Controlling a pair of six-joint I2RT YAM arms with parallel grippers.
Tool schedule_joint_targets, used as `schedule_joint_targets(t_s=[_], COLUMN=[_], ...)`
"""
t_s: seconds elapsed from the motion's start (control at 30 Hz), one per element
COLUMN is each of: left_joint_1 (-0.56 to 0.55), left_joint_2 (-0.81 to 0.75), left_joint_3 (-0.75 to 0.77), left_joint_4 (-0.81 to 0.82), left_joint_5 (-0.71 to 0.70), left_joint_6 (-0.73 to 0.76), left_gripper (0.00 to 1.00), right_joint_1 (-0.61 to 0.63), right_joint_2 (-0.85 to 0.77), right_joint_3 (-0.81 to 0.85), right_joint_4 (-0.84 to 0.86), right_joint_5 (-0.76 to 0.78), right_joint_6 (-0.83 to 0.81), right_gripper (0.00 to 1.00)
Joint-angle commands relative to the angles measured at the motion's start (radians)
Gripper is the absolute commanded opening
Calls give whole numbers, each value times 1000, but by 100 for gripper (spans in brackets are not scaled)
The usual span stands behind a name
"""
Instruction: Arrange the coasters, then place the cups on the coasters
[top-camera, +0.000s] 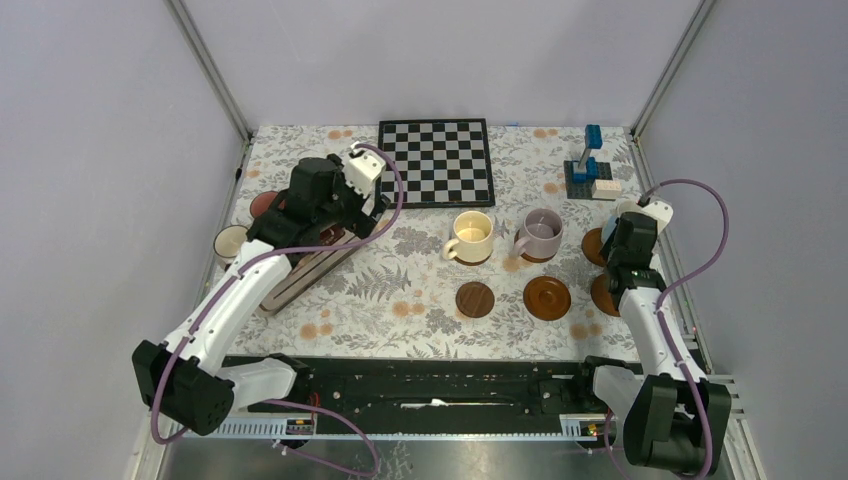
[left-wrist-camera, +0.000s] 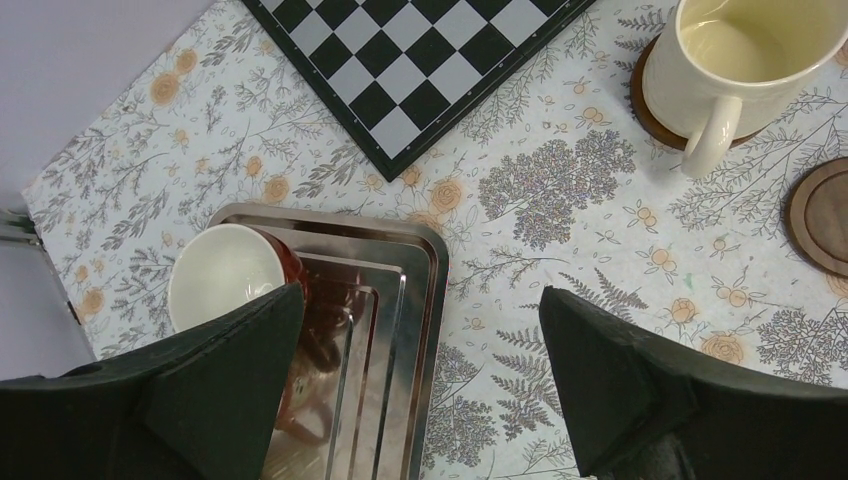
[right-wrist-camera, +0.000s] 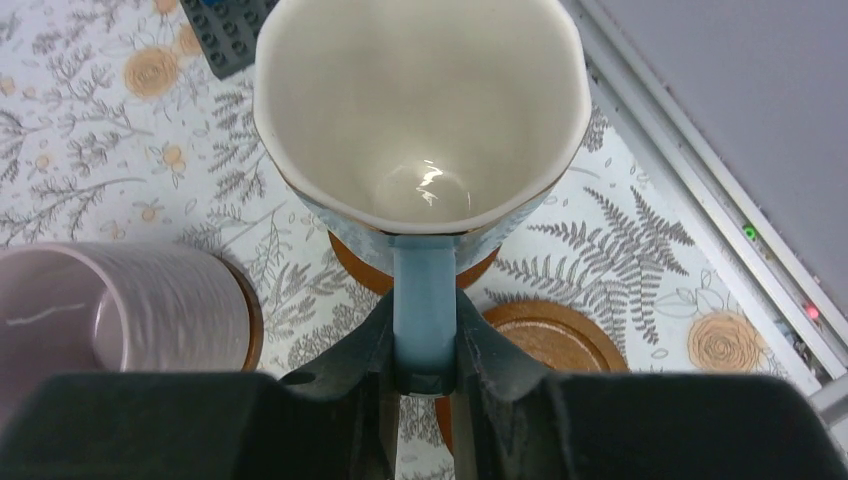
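Note:
The right gripper lowers next, as the cup still hangs above the farther bare coaster. It sets the base of the light blue cup onto that coaster and releases the handle.
My right gripper is shut on the handle of the light blue cup, which hangs upright over a coaster at the right edge; a second bare coaster lies just nearer. The lilac cup and the cream-yellow cup each stand on a coaster. Two bare coasters lie in front of them. My left gripper is open above the metal tray, next to the dark red cup standing on it.
A white cup with a dark rim and a reddish cup sit by the left wall, the latter half hidden by my left arm. A chessboard lies at the back, and blue bricks stand at the back right.

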Motion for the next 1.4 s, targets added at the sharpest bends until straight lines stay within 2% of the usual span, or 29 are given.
schedule_joint_targets(t_s=[0.0,0.67,1.13,1.37], left_joint_1=[8,14,20,22], left_joint_2=[2,-12,-15,-27], left_joint_3=[-2,-25,-30,-47], left_joint_4=[63,61,63,66], left_joint_5=[24,25,26,28], left_joint_6=[-31,-53,-46,-33], left_gripper=[99,99,99,99], right_joint_1=[15,99,108,111], right_joint_2=[7,128,190,218], right_joint_3=[4,-31,-44,-30], right_joint_4=[240,320,322,305], right_joint_5=[83,228,214,214], right_joint_6=[-35,19,48,55], right_gripper=[0,0,0,7])
